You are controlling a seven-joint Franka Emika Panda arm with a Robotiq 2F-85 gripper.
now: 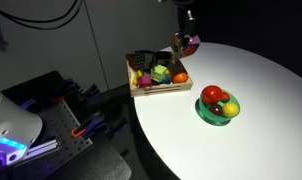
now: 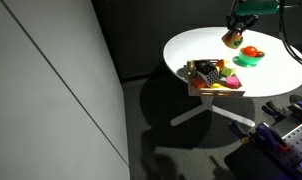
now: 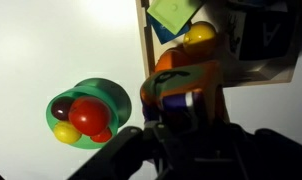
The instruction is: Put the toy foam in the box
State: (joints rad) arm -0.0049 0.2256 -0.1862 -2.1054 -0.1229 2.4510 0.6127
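Note:
Next, my gripper shifts the foam over the box end with the orange toy (image 1: 178, 76) (image 3: 179, 56) first, then lowers the foam before opening, to get it in the box.
My gripper (image 1: 187, 38) is shut on the toy foam (image 1: 186, 46), an orange, purple and green block, and holds it in the air above the white table just behind the box. The box (image 1: 159, 91) is a shallow light-wood tray at the table's edge with several toys in it. Both also show in an exterior view, with the gripper (image 2: 236, 30) holding the foam (image 2: 231, 40) up and to the right of the box (image 2: 217, 91). In the wrist view the foam (image 3: 181, 75) sits between the dark fingers (image 3: 181, 108), with the box rim (image 3: 146, 40) above.
A round green bowl (image 1: 217, 112) with red, yellow and dark purple toy fruits stands on the white round table (image 1: 261, 90), near the box. It also shows in an exterior view (image 2: 250, 58) and in the wrist view (image 3: 111, 95). Dark floor surrounds the table.

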